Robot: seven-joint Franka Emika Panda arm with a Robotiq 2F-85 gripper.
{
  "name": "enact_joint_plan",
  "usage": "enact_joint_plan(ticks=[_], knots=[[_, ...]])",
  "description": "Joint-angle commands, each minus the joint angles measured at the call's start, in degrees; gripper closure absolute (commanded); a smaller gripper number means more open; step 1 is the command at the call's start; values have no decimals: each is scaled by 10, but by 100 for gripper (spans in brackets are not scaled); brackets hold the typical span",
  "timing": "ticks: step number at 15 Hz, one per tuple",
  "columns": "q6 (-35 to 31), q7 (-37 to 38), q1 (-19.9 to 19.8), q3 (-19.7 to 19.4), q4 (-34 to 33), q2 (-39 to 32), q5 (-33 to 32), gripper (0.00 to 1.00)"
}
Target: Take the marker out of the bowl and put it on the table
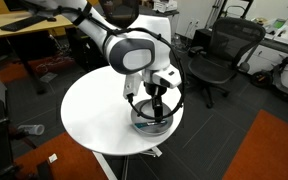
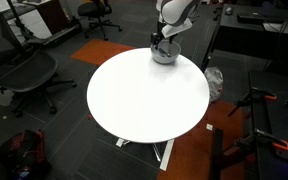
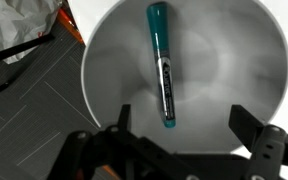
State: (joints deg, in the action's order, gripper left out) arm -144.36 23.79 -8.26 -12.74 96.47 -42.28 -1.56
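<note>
The robot will next move its gripper farther down into the silver bowl (image 3: 109,60) and close it around the teal marker's dark end (image 3: 167,98), because that end is below its open fingers.
The teal marker (image 3: 162,65) lies inside the shiny silver bowl (image 3: 109,60), pointing away from me, its near tip below my fingers. My gripper (image 3: 182,125) is open, fingers still above the bowl, over the marker's near end, not touching it. In both exterior views the bowl (image 1: 152,121) (image 2: 164,55) sits at the edge of the round white table (image 1: 94,115) (image 2: 144,100), with the gripper (image 1: 158,103) (image 2: 163,42) just above it. The marker is visible in the first of those views.
Black office chairs (image 1: 219,55) (image 2: 19,70) stand around the table. A wooden desk (image 1: 29,35) stands behind. Crumpled plastic (image 3: 19,25) lies on the floor beside the table edge. The bowl sits close to the table's rim.
</note>
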Motion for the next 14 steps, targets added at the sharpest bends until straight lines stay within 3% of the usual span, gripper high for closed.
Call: enact_joint_plan(ticks=[1,11,12,14], knots=[[2,-24,-12,3,-30,-23,23,0],[9,-27,-18,6,-43,-53,28,0],[7,-27,-18,7,-42,-53,29,25],[7,-29,-18,8,-42,-55,29,34]])
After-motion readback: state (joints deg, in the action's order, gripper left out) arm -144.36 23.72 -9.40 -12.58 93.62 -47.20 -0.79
